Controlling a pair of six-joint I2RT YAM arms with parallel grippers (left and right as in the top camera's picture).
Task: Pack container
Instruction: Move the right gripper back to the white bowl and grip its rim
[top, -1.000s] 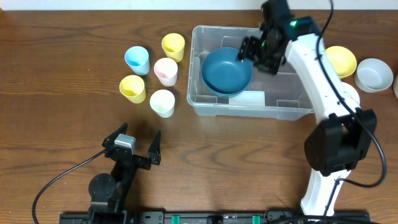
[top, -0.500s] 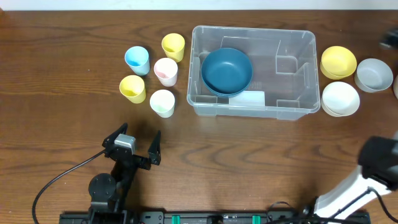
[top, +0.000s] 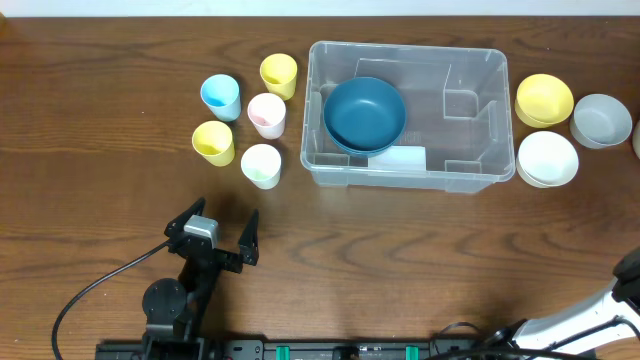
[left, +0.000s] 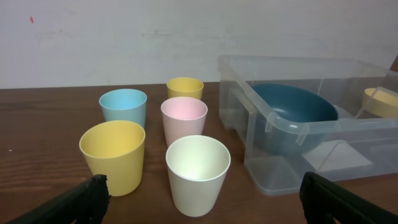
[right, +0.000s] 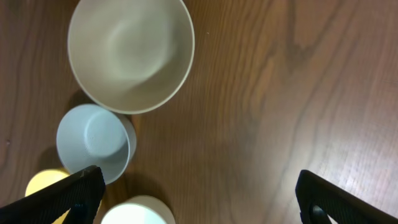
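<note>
The grey bowl is crowding another side of the beige bowl. My right gripper should next go down toward the beige bowl and put its open fingers on both sides of the beige bowl's rim, beside the bare wood.
The clear container (top: 405, 47) stands at the back centre of the table, with a dark blue bowl (top: 365, 113) resting in its left half. The left wrist view shows the container (left: 323, 127) and the blue bowl (left: 292, 109) to the right. My left gripper (top: 213, 232) is open near the front edge, its fingers wide apart, and a cream cup (left: 198, 174) stands ahead of the left gripper (left: 202, 202). My right gripper (right: 199, 199) is open and empty, looking straight down on bare wood beside several bowls. It is outside the overhead view.
Five cups stand left of the container: blue (top: 220, 96), yellow (top: 279, 74), pink (top: 267, 114), yellow (top: 213, 142), cream (top: 261, 165). Right of it sit a yellow bowl (top: 545, 99), a grey bowl (top: 601, 119) and a white bowl (top: 547, 158). A beige bowl (right: 130, 53) lies further right.
My right arm has let go of the blue bowl inside the container and swung away to the right, out of the overhead view. The left arm has not moved.
</note>
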